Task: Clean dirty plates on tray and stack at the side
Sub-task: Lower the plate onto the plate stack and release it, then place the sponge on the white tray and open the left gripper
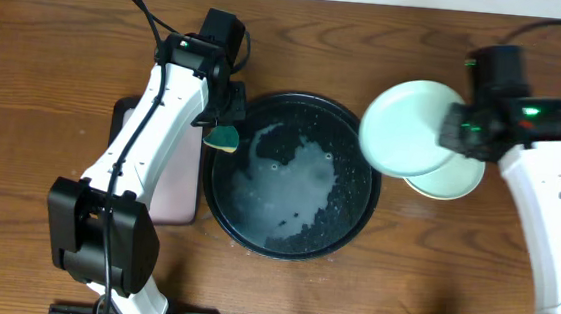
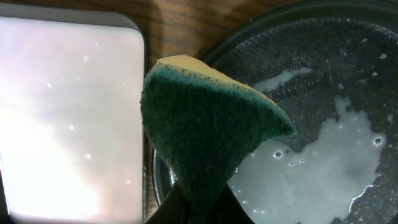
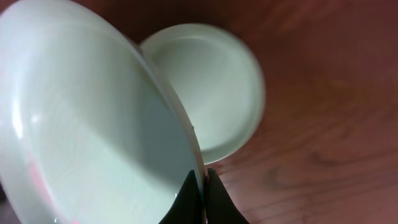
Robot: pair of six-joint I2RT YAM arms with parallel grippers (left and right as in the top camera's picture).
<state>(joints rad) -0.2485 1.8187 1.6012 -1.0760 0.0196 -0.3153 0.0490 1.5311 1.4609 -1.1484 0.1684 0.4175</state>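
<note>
I will next move my right gripper to the right in the overhead view and down, and release the mint-green rim atop a second pale plate (image 1: 455, 177) (image 3: 214, 87) lying below.
The round black tray (image 1: 355, 133) sits mid-table, filmed with soapy water and holding no plates. My left gripper (image 1: 224, 131) hovers over its left rim, shut on a green-and-yellow sponge (image 2: 205, 124); that gripper (image 2: 199, 208) shows at the bottom of the left wrist view above the tray (image 2: 348, 74). Just right of the tray, my right gripper (image 1: 455, 129) is shut on the rim of a mint-green plate (image 1: 403, 127), held tilted. In the right wrist view the gripper (image 3: 203, 183) pinches that plate (image 3: 93, 124) above a second pale plate (image 3: 211, 87) that lies on the table (image 1: 454, 181).
A rectangular tray with a pale pink mat (image 1: 179, 191) lies left of the black tray, partly under my left arm; it also fills the left of the left wrist view (image 2: 68, 112). Bare wooden table (image 1: 35, 88) surrounds everything.
</note>
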